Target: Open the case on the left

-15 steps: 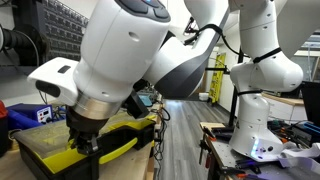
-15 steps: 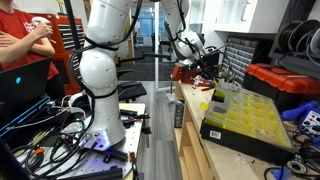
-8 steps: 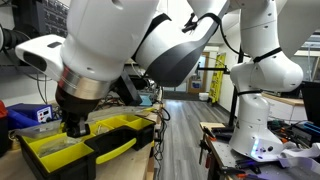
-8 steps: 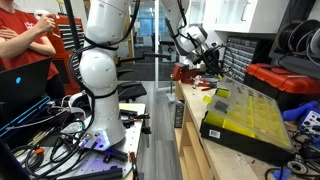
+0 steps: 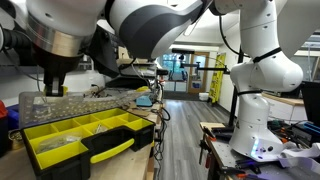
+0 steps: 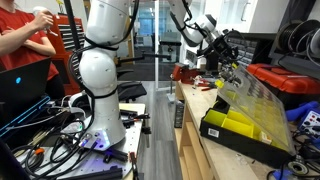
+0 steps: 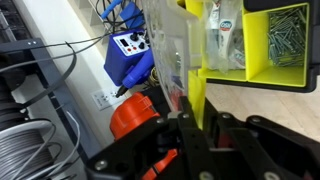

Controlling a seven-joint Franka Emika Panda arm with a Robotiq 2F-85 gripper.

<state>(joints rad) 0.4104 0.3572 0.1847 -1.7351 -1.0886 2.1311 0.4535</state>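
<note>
The lid is still leaning over the yellow bins, so the robot's gripper should next swing the lid's front edge up and toward the organizer's hinged rear side point(image 5: 78, 116), and then open.
The case point(image 5: 100, 152) is a flat black organizer with yellow bins, on a bench in both exterior views; its base also shows in an exterior view point(image 6: 240, 135). Its clear lid point(image 5: 95, 102) is raised and tilted up off the base point(image 6: 265, 100). My gripper point(image 5: 52, 88) holds the lid's front edge, well above the bins point(image 6: 228, 65). In the wrist view the fingers point(image 7: 195, 115) are shut on the lid's yellow-edged rim point(image 7: 165, 50), with a yellow bin of screws point(image 7: 285, 40) beyond.
A blue box point(image 7: 130, 50) and a red case point(image 7: 135, 115) lie behind the organizer. A red toolbox point(image 6: 285, 80) stands beside it. My own white base point(image 5: 262, 70) stands across the aisle. A person in red point(image 6: 25, 50) is nearby.
My gripper has risen from the case's front edge, and the clear lid has swung up with it, from closed to wide open, uncovering the yellow bins.
</note>
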